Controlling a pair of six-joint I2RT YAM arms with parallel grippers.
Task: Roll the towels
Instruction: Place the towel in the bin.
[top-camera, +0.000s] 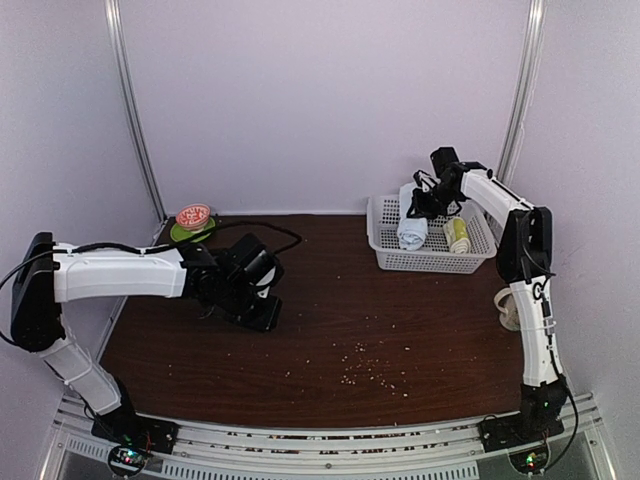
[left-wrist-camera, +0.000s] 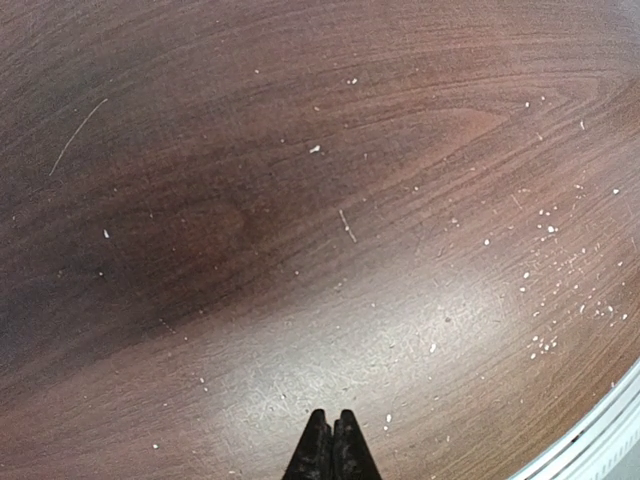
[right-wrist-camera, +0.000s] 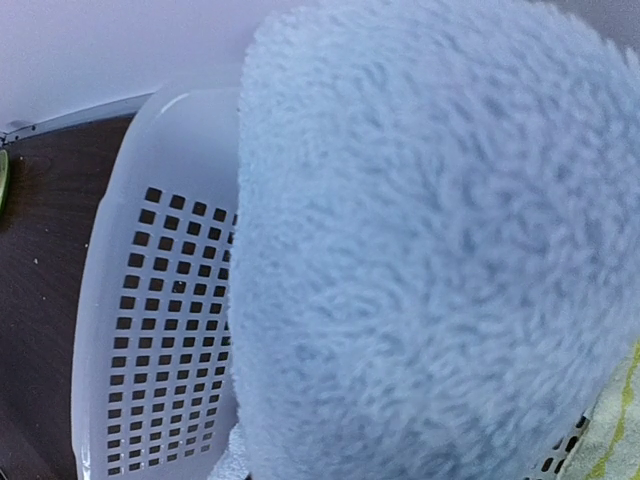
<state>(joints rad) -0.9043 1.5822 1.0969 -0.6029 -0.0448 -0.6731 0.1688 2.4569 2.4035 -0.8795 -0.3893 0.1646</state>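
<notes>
I will next lower my right gripper toward the lime-green towel and release the blue one, as bare basket bottom is below, to the gripper's right in the top view.
The pale-blue towel is rolled and stands tilted in the left part of the white basket, its top end above the rim. My right gripper is at that top end. In the right wrist view the blue towel fills the frame and hides my fingers. The lime-green towel lies rolled in the right part of the basket, and an edge of it shows in the right wrist view. My left gripper is shut and empty, low over the bare table.
The perforated basket wall is right beside the blue roll. A green plate with a red-and-white bowl sits at the back left. A white cup stands beside the right arm. Pale crumbs dot the wooden table.
</notes>
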